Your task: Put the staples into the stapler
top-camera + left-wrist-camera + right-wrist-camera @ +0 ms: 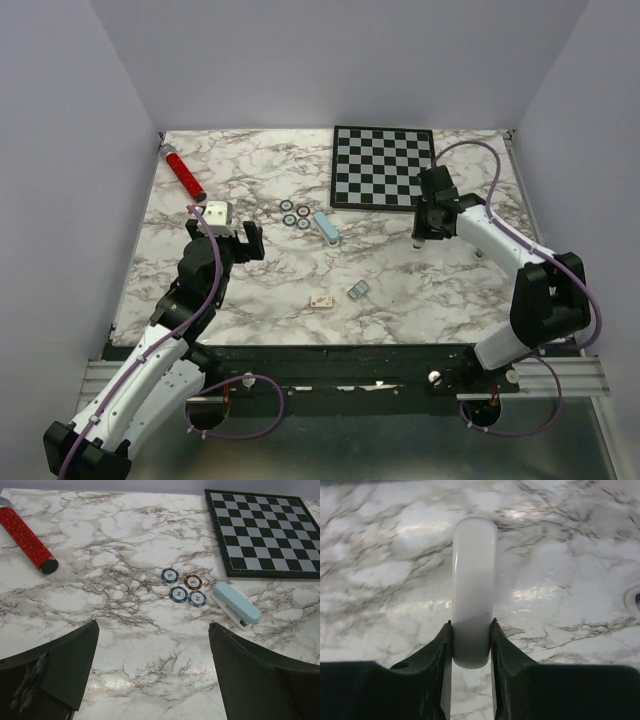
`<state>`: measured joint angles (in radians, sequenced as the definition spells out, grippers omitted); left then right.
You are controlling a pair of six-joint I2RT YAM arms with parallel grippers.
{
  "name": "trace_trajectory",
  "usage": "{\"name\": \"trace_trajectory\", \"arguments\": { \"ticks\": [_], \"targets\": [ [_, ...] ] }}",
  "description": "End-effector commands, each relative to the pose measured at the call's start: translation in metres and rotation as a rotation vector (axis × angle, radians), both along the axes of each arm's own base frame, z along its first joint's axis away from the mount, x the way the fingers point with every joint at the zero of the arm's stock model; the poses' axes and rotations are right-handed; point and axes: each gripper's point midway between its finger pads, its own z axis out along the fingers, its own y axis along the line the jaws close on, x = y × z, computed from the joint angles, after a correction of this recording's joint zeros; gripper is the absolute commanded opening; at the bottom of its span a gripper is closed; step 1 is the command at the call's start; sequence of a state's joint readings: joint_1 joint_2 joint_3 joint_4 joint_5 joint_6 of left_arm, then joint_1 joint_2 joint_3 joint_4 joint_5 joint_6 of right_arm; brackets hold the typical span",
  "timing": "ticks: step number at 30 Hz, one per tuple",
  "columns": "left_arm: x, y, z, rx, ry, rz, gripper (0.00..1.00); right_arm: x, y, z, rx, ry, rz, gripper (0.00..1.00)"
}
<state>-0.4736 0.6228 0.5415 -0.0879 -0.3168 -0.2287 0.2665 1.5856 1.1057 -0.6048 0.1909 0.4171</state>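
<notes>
My right gripper moves the white bar left in the top view next and releases it, since clear marble between stapler (326, 227) and cream box lies that way.
The stapler (326, 227), light blue on top, lies mid-table; the left wrist view shows the stapler (235, 603) just beyond my right-hand finger. The staples (358, 290), a small grey-teal strip, lie nearer the front edge. My left gripper (226, 240) hovers left of the stapler, and the left gripper (152, 630) is open over bare marble. My right gripper (428, 232) is low by the chessboard's near right corner. In its wrist view the right gripper (471, 625) has both fingers pressed against the sides of an all-white oblong bar (474, 570) held up off the table.
A small cream box (321, 301) sits just left of the staples. Several poker chips (295, 213) lie left of the stapler. A chessboard (383, 167) fills the back right. A red glittery tube (183, 172) lies at the back left.
</notes>
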Motion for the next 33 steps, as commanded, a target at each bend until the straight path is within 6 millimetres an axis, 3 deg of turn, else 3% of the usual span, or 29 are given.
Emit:
{"name": "trace_trajectory", "arguments": {
  "ticks": [1,4,9,11,13,16,17,18,22,28,30,33],
  "targets": [
    [0.0,-0.007,0.003,0.003,-0.022,-0.039,0.99,-0.011,0.063,0.037,-0.017,-0.116,0.412,0.15],
    [0.0,-0.008,0.003,0.008,-0.022,-0.047,0.99,-0.025,0.109,0.055,-0.039,-0.179,0.679,0.15],
    [0.0,-0.014,0.002,0.022,-0.018,-0.085,0.99,-0.048,0.178,0.067,-0.001,-0.217,1.015,0.15],
    [0.0,-0.015,0.003,0.021,-0.023,-0.094,0.99,-0.052,0.198,0.06,-0.012,-0.206,1.135,0.15],
    [-0.001,-0.018,0.003,0.027,-0.03,-0.116,0.99,-0.065,0.218,0.041,-0.024,-0.149,1.239,0.15],
    [-0.004,-0.024,0.005,0.028,-0.049,-0.157,0.99,-0.076,0.246,0.032,-0.049,-0.13,1.386,0.15],
    [-0.005,-0.026,0.005,0.026,-0.055,-0.171,0.99,-0.079,0.252,0.018,-0.062,-0.097,1.434,0.16],
    [-0.006,-0.027,0.006,0.029,-0.062,-0.18,0.99,-0.082,0.264,0.022,-0.058,-0.112,1.47,0.16],
    [-0.014,-0.039,0.006,0.04,-0.084,-0.274,0.99,-0.09,0.281,0.003,-0.038,-0.082,1.565,0.18],
    [-0.024,-0.056,-0.012,0.053,-0.055,-0.391,0.99,-0.093,0.279,-0.023,-0.058,-0.047,1.612,0.21],
    [-0.023,-0.058,-0.016,0.069,-0.02,-0.406,0.99,-0.095,0.281,-0.021,-0.048,-0.052,1.619,0.29],
    [-0.025,-0.063,-0.021,0.062,0.012,-0.429,0.99,-0.095,0.287,-0.002,-0.006,-0.098,1.573,0.47]
  ]
}}
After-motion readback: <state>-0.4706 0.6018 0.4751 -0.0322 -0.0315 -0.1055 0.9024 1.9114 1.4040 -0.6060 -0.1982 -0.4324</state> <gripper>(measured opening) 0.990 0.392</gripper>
